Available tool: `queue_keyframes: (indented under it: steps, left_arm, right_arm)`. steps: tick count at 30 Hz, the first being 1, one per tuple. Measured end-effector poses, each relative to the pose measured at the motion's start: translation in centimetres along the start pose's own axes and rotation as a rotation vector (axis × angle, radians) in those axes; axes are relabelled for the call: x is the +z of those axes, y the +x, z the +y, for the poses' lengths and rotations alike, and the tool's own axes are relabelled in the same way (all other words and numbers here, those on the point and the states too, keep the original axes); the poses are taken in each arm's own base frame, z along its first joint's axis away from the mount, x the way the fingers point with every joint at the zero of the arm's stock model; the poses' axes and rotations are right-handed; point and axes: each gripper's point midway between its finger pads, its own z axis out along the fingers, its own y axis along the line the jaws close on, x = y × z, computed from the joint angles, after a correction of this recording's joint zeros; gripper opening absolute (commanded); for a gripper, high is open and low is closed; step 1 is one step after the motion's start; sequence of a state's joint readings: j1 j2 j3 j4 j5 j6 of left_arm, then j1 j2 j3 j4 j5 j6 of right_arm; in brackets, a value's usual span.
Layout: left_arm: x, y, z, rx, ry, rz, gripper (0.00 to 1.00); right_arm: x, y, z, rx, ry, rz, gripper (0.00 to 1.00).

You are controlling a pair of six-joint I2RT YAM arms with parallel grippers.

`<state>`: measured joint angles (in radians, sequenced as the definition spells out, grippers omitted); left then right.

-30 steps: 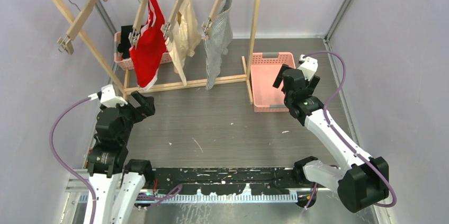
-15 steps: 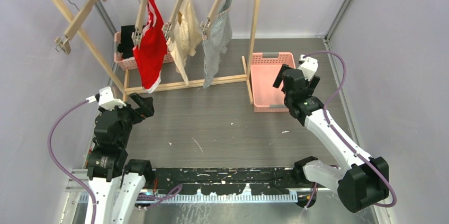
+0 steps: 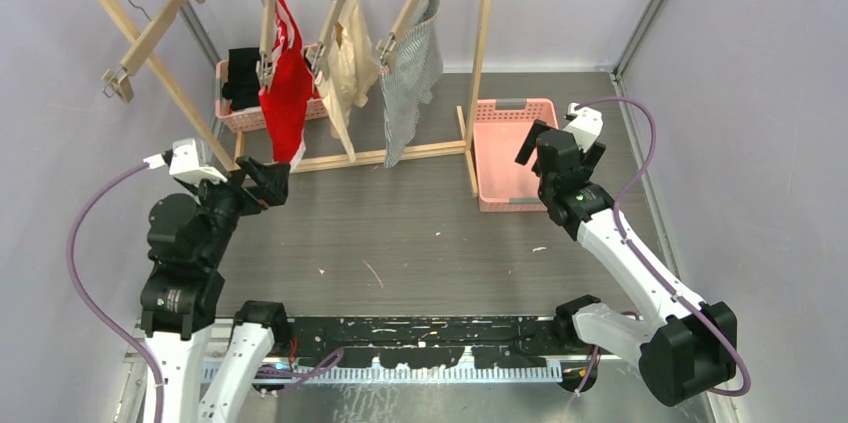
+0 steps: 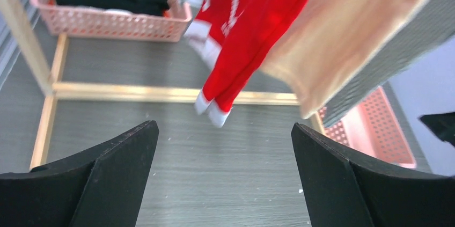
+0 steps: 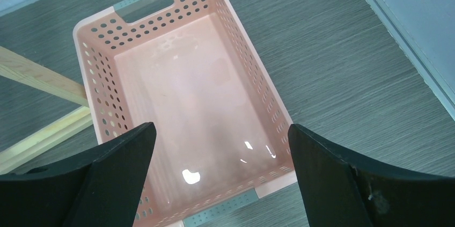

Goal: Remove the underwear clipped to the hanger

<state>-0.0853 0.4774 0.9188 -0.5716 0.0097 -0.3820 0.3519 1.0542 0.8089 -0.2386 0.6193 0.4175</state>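
Observation:
Next, I raise my left gripper outward to close on the near arm of the red pair's hanger, as it hangs above and outward.
Three pairs of underwear hang from wooden clip hangers on the rack's rail: red with white trim (image 3: 285,93), cream-beige (image 3: 345,68) and grey striped (image 3: 410,73). A fourth hanger (image 3: 145,38) at the left is bare. My left gripper (image 3: 268,181) is open and empty, just below and in front of the red pair's hem (image 4: 212,110). The red pair (image 4: 252,34), the cream pair (image 4: 349,39) and the grey pair (image 4: 397,60) all show in the left wrist view. My right gripper (image 3: 550,138) is open and empty above the pink basket (image 3: 487,158).
The wooden rack's base rail (image 3: 370,156) and slanted left leg (image 3: 150,63) stand close to my left gripper. A pink basket of folded black clothes (image 3: 240,73) sits behind the rack. The right pink basket's wall (image 5: 102,82) shows in the right wrist view. Purple walls stand on both sides.
My left arm has swung left and raised, its gripper moving up toward the red pair's hem. The red pair has swung and turned narrower. The right arm has hardly moved.

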Motion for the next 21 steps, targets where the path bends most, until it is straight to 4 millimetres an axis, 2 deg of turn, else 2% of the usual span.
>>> queue_keyframes:
  steps: [7, 14, 21]
  left_arm:
    - [-0.8, -6.4, -4.3, 0.052, 0.136, -0.078, 0.98]
    - [0.0, -14.7, -8.1, 0.136, 0.208, -0.171, 0.98]
    - [1.7, -20.9, -9.8, 0.203, 0.196, -0.236, 0.98]
  right_arm:
    - [0.1, 0.3, 0.4, -0.003, -0.015, 0.010, 1.00]
    - [-0.1, 0.5, 1.1, -0.010, -0.044, 0.018, 1.00]
    - [-0.1, 0.7, 1.7, -0.012, -0.074, 0.022, 1.00]
